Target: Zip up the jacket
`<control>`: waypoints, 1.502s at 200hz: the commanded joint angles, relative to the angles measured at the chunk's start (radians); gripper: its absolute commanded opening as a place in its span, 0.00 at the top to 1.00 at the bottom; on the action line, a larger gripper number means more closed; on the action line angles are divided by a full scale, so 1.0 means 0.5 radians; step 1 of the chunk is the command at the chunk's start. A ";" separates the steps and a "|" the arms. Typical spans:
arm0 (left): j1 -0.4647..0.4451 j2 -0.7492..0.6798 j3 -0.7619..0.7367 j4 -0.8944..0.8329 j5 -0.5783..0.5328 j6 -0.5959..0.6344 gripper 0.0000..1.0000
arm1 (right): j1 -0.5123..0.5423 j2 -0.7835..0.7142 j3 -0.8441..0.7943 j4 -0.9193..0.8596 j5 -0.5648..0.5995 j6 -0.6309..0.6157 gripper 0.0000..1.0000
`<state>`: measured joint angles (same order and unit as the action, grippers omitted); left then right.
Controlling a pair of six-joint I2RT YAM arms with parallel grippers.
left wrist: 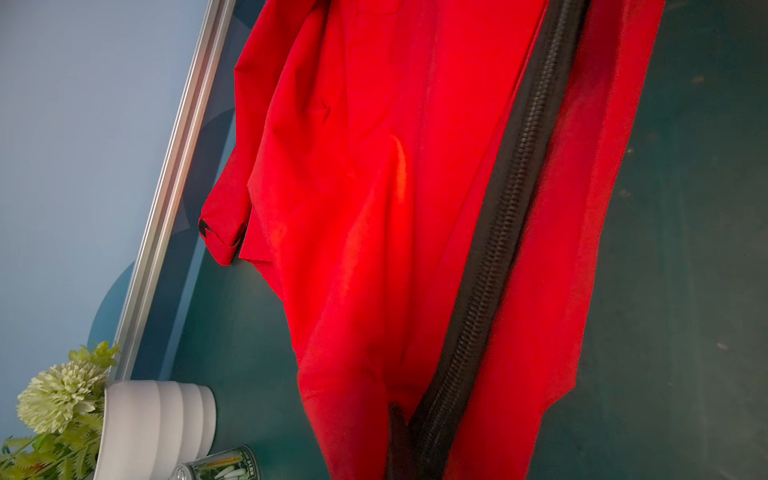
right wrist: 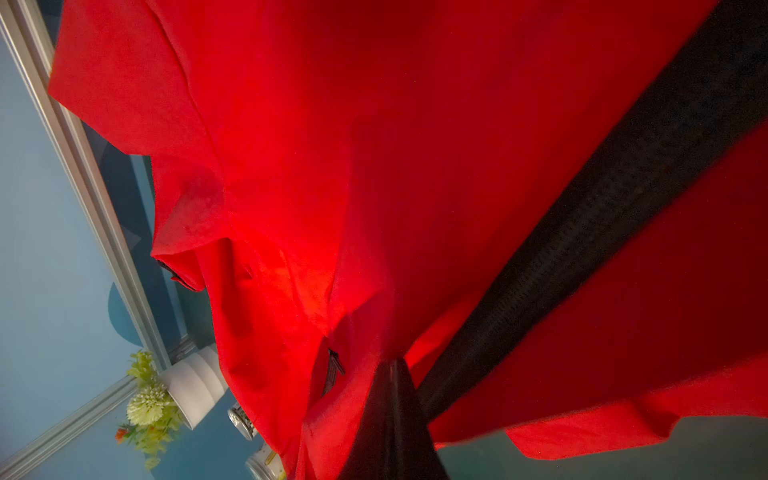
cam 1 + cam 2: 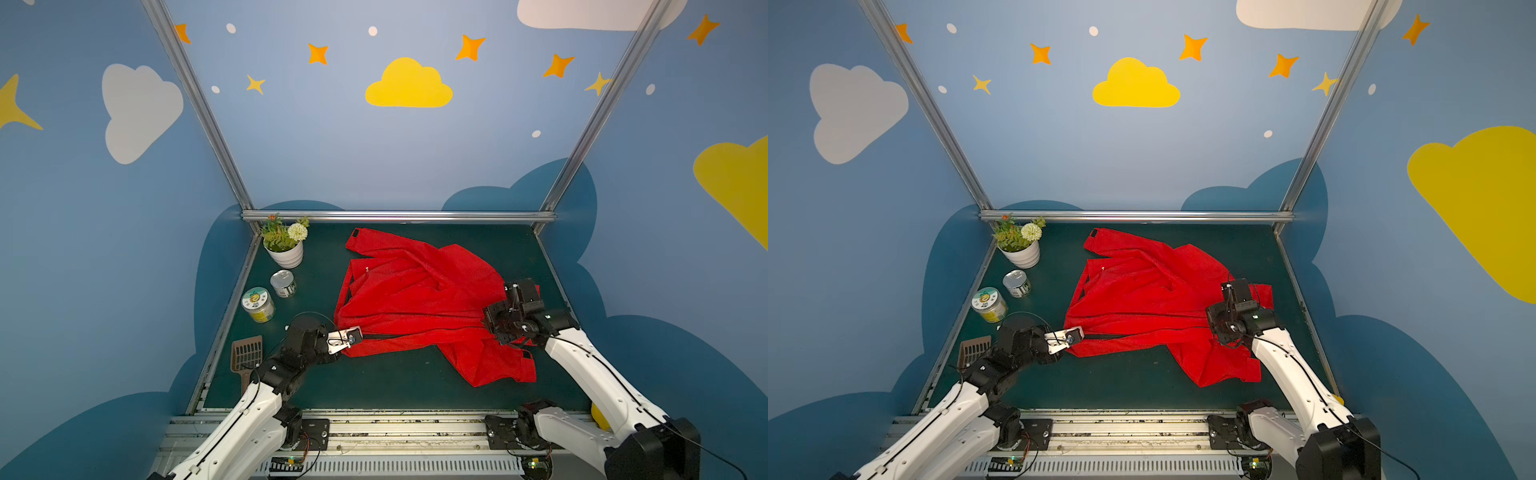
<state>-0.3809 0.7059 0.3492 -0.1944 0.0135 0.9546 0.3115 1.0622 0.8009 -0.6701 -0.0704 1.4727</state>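
Observation:
My right gripper moves back toward the jacket's near sleeve (image 3: 485, 361) next and releases the bunched cloth there. The black zipper already runs closed between both grippers.
The bright red jacket (image 3: 415, 291) lies crumpled across the middle of the green table in both top views, jacket (image 3: 1142, 291). Its black front zipper (image 3: 419, 331) runs as a taut line between my two grippers. My left gripper (image 3: 360, 335) is shut on the jacket's edge at the zipper's left end; in the left wrist view the closed zipper (image 1: 498, 232) stretches away from the left gripper (image 1: 405, 451). My right gripper (image 3: 489, 328) is shut on the jacket's bunched cloth at the zipper's right end. In the right wrist view the right gripper (image 2: 390, 415) has red cloth gathered around it beside the zipper (image 2: 602, 199).
A white potted plant (image 3: 284, 245), a tin can (image 3: 283, 283) and a lidded jar (image 3: 258, 305) stand along the table's left side. A brown slotted scoop (image 3: 246, 357) lies behind my left arm. A metal rail (image 3: 399, 216) bounds the back.

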 commanded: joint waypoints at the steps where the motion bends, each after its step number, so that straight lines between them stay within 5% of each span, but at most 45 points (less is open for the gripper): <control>1: 0.001 -0.007 -0.014 -0.019 -0.043 0.004 0.97 | 0.012 -0.038 -0.109 -0.004 -0.031 0.105 1.00; 76: -0.004 -0.012 0.001 -0.004 -0.031 -0.012 0.92 | 0.037 -0.239 -0.587 0.056 0.061 0.188 1.00; 92: -0.009 -0.020 0.023 -0.033 0.006 -0.043 0.79 | 0.031 -0.307 -0.775 0.240 0.084 0.207 1.00; 120: -0.011 -0.093 0.166 -0.172 0.227 -0.294 0.36 | 0.024 -0.337 -0.906 0.254 0.113 0.191 1.00; 150: -0.054 -0.127 0.429 -0.338 0.583 -0.789 0.22 | 0.006 -0.411 -1.007 0.296 0.128 0.195 1.00; 174: -0.295 -0.065 0.553 -0.305 0.633 -1.113 0.23 | 0.001 -0.541 -1.092 0.437 0.107 0.112 1.00; 210: -0.862 0.410 0.688 -0.121 0.274 -1.245 0.23 | -0.006 -0.790 -1.130 0.338 0.122 0.081 1.00; 246: -0.956 0.669 0.792 -0.004 0.057 -1.353 0.20 | -0.009 -1.013 -0.846 0.059 0.270 -0.204 0.58; 266: -0.941 0.642 0.780 0.048 -0.074 -1.325 0.18 | -0.011 -0.960 -0.607 -0.049 0.382 -0.524 0.50; 300: -0.893 0.700 0.806 0.058 0.119 -1.306 0.18 | -0.075 -0.594 -0.177 -0.067 0.486 -0.994 0.35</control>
<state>-0.8349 1.0328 0.7193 -0.2066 0.0364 0.3134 0.3016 0.6582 0.6006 -0.6544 0.1089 1.1915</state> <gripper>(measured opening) 0.823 0.617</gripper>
